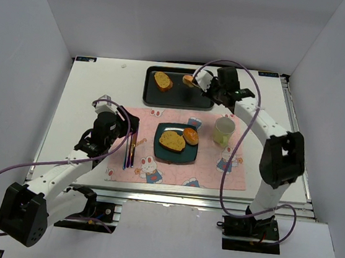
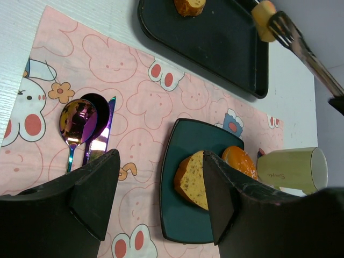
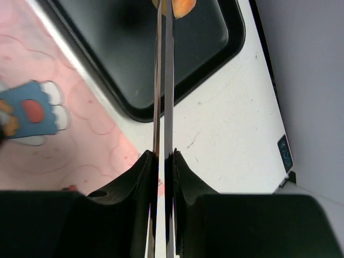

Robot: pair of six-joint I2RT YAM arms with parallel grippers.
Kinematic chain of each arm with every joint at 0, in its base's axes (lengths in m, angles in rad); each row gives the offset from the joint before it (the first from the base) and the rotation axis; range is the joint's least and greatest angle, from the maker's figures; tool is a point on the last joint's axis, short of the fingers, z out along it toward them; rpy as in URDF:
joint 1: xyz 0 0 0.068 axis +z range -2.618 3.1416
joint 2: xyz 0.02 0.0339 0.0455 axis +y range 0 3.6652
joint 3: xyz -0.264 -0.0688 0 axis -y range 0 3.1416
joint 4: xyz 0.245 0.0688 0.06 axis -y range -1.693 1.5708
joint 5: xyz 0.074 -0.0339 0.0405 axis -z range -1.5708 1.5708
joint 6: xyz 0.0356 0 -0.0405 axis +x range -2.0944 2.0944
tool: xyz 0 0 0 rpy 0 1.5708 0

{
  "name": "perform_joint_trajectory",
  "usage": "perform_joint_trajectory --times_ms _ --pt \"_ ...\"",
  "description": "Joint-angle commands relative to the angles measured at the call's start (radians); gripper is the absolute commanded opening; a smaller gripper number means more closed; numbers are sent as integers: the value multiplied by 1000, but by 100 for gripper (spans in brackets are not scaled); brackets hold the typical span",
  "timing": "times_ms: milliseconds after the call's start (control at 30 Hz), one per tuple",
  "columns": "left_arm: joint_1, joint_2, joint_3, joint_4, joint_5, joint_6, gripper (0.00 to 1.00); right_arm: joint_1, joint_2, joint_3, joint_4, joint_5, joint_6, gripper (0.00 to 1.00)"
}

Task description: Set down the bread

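My right gripper should draw back, bring the pinched bread onto the teal plate's bread slice (image 1: 172, 141) and let the tongs (image 1: 203, 81) spread open, because that slice lies back toward my base.
My right gripper (image 1: 214, 90) is shut on metal tongs (image 1: 203, 81). The tongs pinch a small piece of bread (image 1: 188, 80) above the right part of the black tray (image 1: 176, 99). In the right wrist view the gripper (image 3: 164, 156) clamps the tongs (image 3: 164, 80), and the bread (image 3: 180, 6) shows at their tip. Another bread piece (image 1: 162, 80) lies on the tray's left. A teal plate (image 1: 175, 155) holds a bread slice (image 1: 171, 141) and a bun (image 1: 191, 135). My left gripper (image 2: 161, 161) is open and empty, above the placemat left of the plate (image 2: 177, 215).
A pale green cup (image 1: 223, 131) stands right of the plate on the pink bunny placemat (image 1: 154, 177). Shiny cutlery (image 1: 130, 151) with a spoon (image 2: 75, 121) lies on the mat's left, beside my left gripper. White walls close in the table on three sides.
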Motion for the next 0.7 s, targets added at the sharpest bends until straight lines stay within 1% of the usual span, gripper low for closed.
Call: perform_joint_trajectory --times_ms 0,67,167,200,367,500,667 --pt "5 -19 10 21 10 5 72 1 -162 -83 -42 -155 36 0" --pt "5 -24 10 16 5 6 72 1 -257 -165 -68 -224 36 0" --pt "7 -30 10 10 1 8 72 9 -351 -230 -151 -308 40 0" --pt "7 -33 10 8 1 9 72 21 -420 -289 -185 -321 40 0" --pt "7 -42 -2 7 1 6 72 81 -638 -457 -237 -350 20 0" --pt "7 -49 -10 10 5 3 72 117 -712 -532 -256 -334 21 1" --pt "7 -67 -22 15 5 -7 72 139 -742 -612 -248 -312 9 3"
